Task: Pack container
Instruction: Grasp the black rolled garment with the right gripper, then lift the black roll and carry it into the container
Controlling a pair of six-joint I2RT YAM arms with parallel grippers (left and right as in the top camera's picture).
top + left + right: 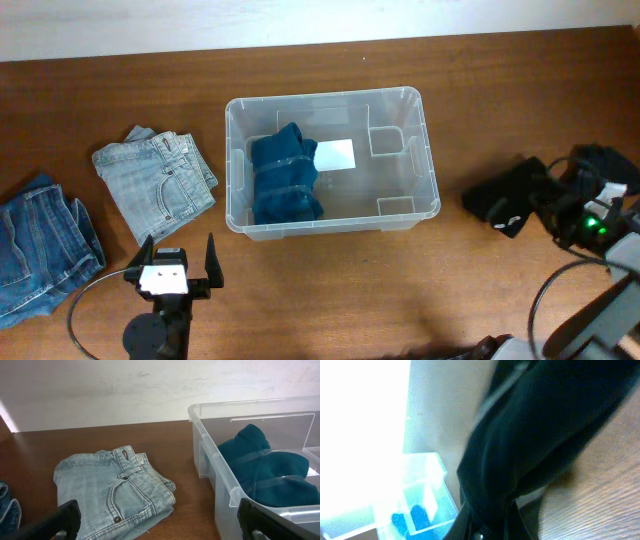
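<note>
I will lift the black garment with my right gripper next, then lower it into the tub next to the teal garment.
The clear plastic container (325, 98) stands mid-table with a folded teal garment (285, 176) in its left half and a white label (336, 154) on its bottom. It also shows in the left wrist view (220, 407) with the teal garment (265, 470) inside. My left gripper (180, 252) is open and empty in front of the tub's left corner, near folded light-blue jeans (158, 185), which lie just ahead of its fingers (160, 527). My right gripper (566, 215) is shut on a black garment (505, 200) right of the tub; black cloth (545, 425) fills its view.
Darker blue jeans (40, 245) lie at the table's left edge. Cables and the right arm's body crowd the lower right corner. A pale wall runs behind the table's far edge. The tub's right half holds only moulded ridges.
</note>
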